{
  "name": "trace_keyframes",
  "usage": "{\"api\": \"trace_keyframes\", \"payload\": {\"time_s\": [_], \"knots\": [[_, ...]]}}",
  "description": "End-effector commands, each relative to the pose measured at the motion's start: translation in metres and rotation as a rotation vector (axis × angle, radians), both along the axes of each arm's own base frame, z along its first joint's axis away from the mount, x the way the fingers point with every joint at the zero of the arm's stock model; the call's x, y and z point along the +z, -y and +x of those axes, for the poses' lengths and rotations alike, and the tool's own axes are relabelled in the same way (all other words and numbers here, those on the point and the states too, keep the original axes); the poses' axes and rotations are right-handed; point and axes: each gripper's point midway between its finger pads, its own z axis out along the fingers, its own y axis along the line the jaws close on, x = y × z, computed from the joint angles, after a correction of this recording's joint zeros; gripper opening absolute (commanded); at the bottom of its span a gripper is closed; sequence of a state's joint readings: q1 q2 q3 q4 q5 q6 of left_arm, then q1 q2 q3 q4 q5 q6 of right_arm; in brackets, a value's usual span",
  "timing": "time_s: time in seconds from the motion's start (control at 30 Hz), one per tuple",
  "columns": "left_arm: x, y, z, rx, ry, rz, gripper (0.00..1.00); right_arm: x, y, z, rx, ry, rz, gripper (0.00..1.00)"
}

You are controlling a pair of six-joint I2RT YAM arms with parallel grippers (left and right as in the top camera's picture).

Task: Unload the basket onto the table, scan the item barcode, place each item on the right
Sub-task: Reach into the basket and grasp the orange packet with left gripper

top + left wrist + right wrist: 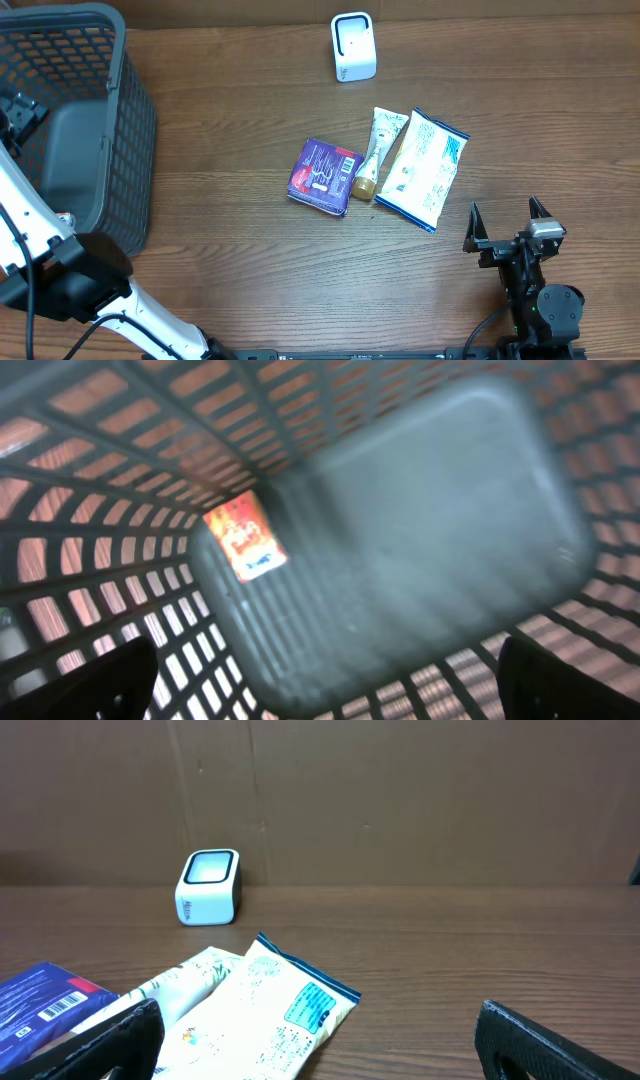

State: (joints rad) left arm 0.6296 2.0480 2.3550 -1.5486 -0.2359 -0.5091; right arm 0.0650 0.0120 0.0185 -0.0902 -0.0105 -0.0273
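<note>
The left gripper will next move further down and back onto the orange packet's white-marked end (66, 218) (262, 563), because it lies below and back on the bottom of the basket.
A white barcode scanner (353, 46) stands at the back of the table, and it also shows in the right wrist view as the scanner (208, 887). Mid-table lie a purple box (324, 176) with a barcode label, a cream tube (377, 150) and a white pouch with blue edges (424, 167). My right gripper (506, 222) sits near the front right, open and empty, facing the pouch (270, 1020). My left gripper (330, 700) hangs open over the dark basket (120, 120). An orange packet (245, 537) lies on the basket floor below it, blurred.
The mesh basket fills the table's left end, with the left arm reaching over its near wall. The purple box (45, 1002) and the tube (185, 978) lie left of the right gripper's line. A brown wall stands behind the scanner.
</note>
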Motion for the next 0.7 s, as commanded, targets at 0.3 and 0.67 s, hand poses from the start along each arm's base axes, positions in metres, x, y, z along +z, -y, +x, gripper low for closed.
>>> {"api": "trace_keyframes", "payload": {"time_s": [0.3, 0.67], "knots": [[-0.095, -0.02, -0.027, 0.167, -0.198, 0.039, 1.0, -0.001, 0.003, 0.0, -0.016, 0.006, -0.007, 1.0], [-0.147, -0.037, -0.046, 0.251, -0.22, 0.069, 1.0, -0.001, 0.003, 0.0, -0.016, 0.005, -0.007, 1.0]]}}
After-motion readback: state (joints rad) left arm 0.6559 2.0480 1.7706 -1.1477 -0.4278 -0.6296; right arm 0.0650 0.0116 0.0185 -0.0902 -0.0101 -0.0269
